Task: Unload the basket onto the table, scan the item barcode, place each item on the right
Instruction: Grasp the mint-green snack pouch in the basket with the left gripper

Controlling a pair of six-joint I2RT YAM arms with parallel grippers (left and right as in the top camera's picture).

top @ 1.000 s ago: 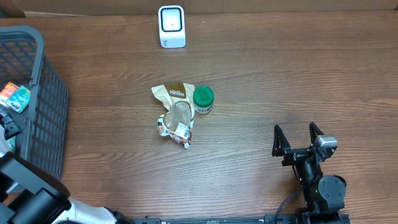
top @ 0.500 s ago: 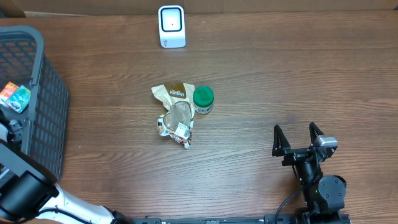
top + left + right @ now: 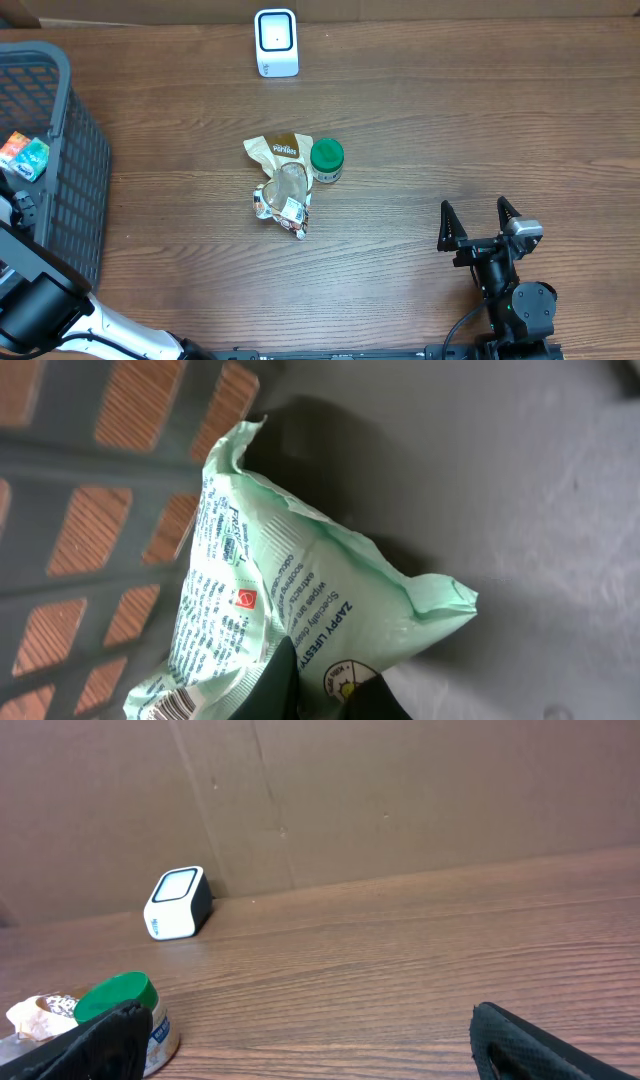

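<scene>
The packet goes up over the basket's side and down onto the tabletop (image 3: 236, 206) beside the snack bag next. My left gripper releases it there, as that patch is clear.
The item, a pale green wipes packet (image 3: 300, 590), lies inside the grey basket (image 3: 90, 470) in the left wrist view. My left gripper (image 3: 322, 678) is shut on the packet's lower edge, one dark finger (image 3: 272, 688) on each side of it. Part of a barcode (image 3: 150, 708) shows at the packet's bottom left corner. The white scanner (image 3: 276, 42) stands at the table's far edge and also appears in the right wrist view, scanner (image 3: 177, 903). My right gripper (image 3: 480, 222) rests open at the front right, holding nothing.
The grey basket (image 3: 60, 160) fills the left side, with an orange and green pack (image 3: 25, 152) in it. A green-lidded jar (image 3: 326, 158) and a crumpled snack bag (image 3: 280, 185) lie mid-table. A cardboard wall (image 3: 400, 790) backs the table.
My left gripper has shut on the green packet in the basket, and the left arm shifted slightly. The right arm has stayed still.
</scene>
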